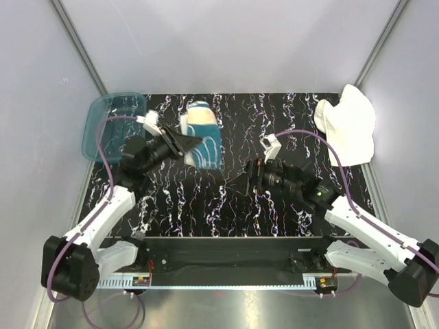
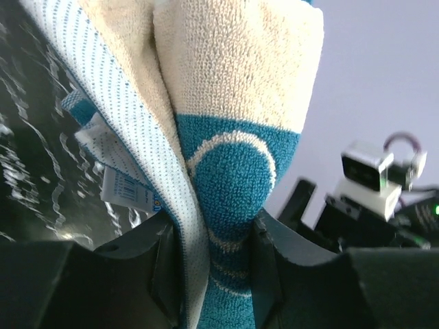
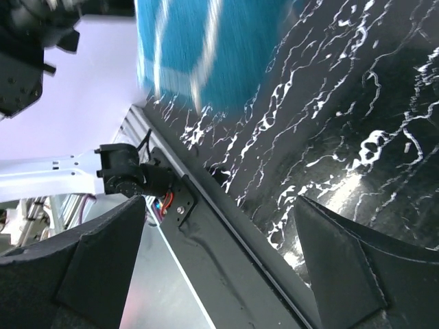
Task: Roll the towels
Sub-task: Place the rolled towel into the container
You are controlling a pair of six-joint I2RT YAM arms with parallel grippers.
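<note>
The teal plastic tub is empty, so my left gripper next needs to swing left in the top view, lower the cream-tan towel into it and let go.
The cream-tan towel with teal-blue pattern (image 1: pixel 203 133) is bunched and held up above the black marbled table at centre-left. My left gripper (image 1: pixel 193 143) is shut on its lower teal part; in the left wrist view the cloth (image 2: pixel 226 137) is pinched between both fingers. The towel's teal end also shows blurred in the right wrist view (image 3: pixel 199 48). The white terry towel (image 1: pixel 346 123) lies crumpled at the table's far right corner. My right gripper (image 1: pixel 241 184) is open and empty, high over the table middle, to the right of the held towel.
A translucent teal plastic tub (image 1: pixel 110 123) stands at the far left corner, just behind the left arm. The table's near metal rail (image 3: pixel 226 247) shows in the right wrist view. Grey walls close in both sides.
</note>
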